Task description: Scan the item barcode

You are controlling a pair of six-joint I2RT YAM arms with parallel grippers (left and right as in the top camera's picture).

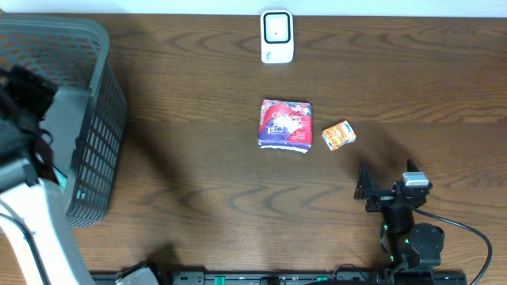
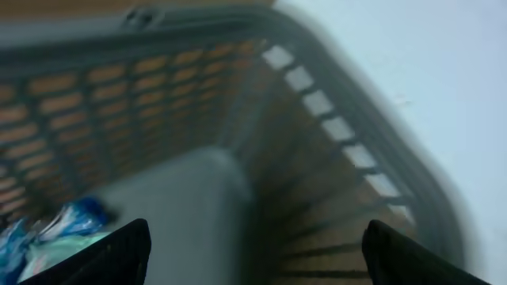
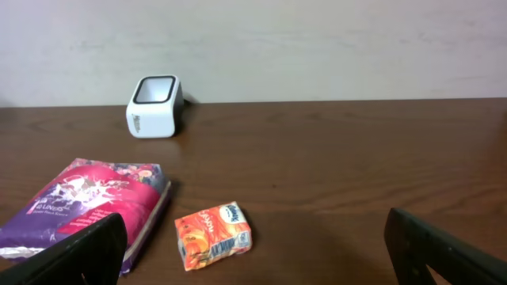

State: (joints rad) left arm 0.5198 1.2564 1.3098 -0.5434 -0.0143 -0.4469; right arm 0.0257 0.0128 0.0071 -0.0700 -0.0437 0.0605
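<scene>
The green packet lies low toward the near end of the basket, so I will bring my left gripper back and down into the grey basket (image 2: 348,103) to the green packet (image 2: 62,252) next.
The white barcode scanner (image 1: 276,36) stands at the table's far edge, and the right wrist view shows the scanner (image 3: 154,96) too. A purple-and-red packet (image 1: 285,125) lies mid-table with a small orange pack (image 1: 338,135) to its right. My right gripper (image 1: 386,185) rests low near the front edge, open and empty, facing the orange pack (image 3: 214,235) and the purple packet (image 3: 87,202). My left gripper (image 2: 255,260) hangs open over the inside of the grey basket (image 2: 348,103), with nothing between its fingers. A blue-and-green packet (image 2: 55,233) lies in the basket; this view is blurred.
The grey mesh basket (image 1: 99,134) fills the left end of the table, with my left arm (image 1: 24,119) reaching over it. A black cable (image 1: 467,229) trails from the right arm at the front right corner.
</scene>
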